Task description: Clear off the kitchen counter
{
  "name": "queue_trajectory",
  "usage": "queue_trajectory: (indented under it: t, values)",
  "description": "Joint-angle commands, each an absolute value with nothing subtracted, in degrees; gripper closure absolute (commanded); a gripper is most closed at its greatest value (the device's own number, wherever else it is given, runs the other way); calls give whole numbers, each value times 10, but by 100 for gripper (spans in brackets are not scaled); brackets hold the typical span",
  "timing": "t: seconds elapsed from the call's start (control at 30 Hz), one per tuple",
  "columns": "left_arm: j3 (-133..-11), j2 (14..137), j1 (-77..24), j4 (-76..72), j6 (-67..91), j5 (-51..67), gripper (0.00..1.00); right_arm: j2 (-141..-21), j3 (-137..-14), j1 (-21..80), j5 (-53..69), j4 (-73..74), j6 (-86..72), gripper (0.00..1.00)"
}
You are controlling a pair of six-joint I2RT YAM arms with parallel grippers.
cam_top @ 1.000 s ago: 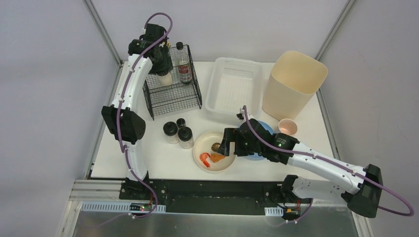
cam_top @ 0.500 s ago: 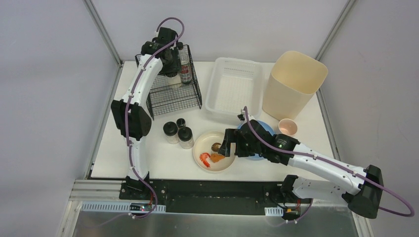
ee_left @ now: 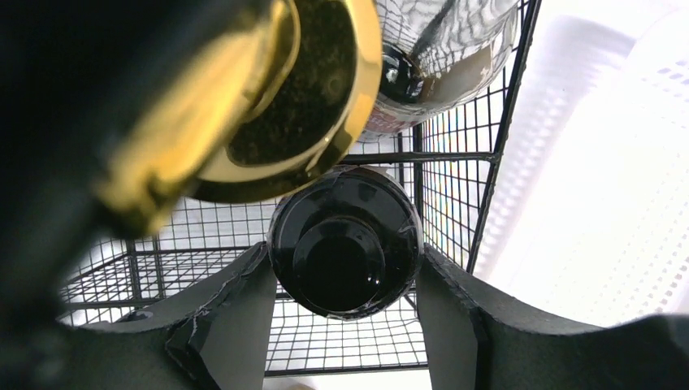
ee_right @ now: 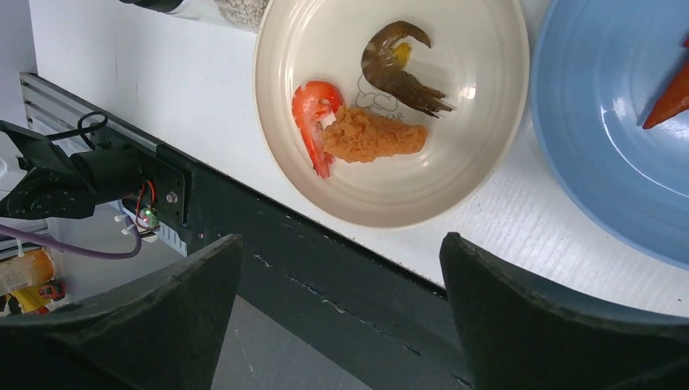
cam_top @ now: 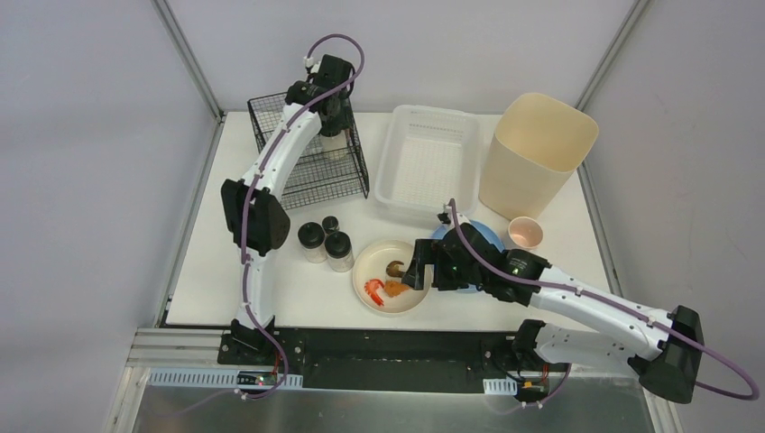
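Observation:
My left gripper should next go down into the rack's near section (cam_top: 345, 166) (ee_left: 348, 331), beside the rack's crossbar, and release the black-lidded jar, because the rack's wire bottom is bare around it there.
The white kitchen counter (cam_top: 298, 289) holds dishes and jars. My left gripper (cam_top: 334, 115) is over the back right corner of the black wire rack (cam_top: 311, 180), shut on a pale bottle (cam_top: 333, 144). Its black cap (ee_left: 345, 241) sits pinched between both fingers. A gold-capped bottle (ee_left: 276, 89) and a dark-capped one (ee_left: 439, 65) stand close behind it. My right gripper (cam_top: 417, 271) hovers open over the cream bowl (cam_top: 361, 271), which holds a red shrimp (ee_right: 311, 114), a fried piece (ee_right: 374, 136) and a dark shrimp (ee_right: 398, 69).
Three black-lidded jars (cam_top: 325, 239) stand left of the bowl. A blue plate (ee_right: 601, 146) with an orange-red piece (ee_right: 670, 101) lies partly under the right arm. A pink cup (cam_top: 525, 233), a white slotted basket (cam_top: 426, 162) and a tall beige bin (cam_top: 537, 149) stand at the back right.
The left arm has carried the bottle rightward along the back of the rack to its right corner. The right arm has barely shifted and stays open.

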State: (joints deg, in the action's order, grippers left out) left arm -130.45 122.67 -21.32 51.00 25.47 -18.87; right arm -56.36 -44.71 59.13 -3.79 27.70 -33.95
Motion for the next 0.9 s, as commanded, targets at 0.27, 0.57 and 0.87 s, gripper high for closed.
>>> queue_trajectory:
  t: [0.27,0.57,0.87]
  values:
    - [-1275,1246,-236,465,279,-227,100,-539,-431,593,-47,272,-350,5]
    - [-1231,1230,-239,448,279,-233,100,-543,-431,594,-43,268,-353,5]
    - [-1231,1232,-241,443,276,-229,100,-542,-430,594,-42,267,-357,5]
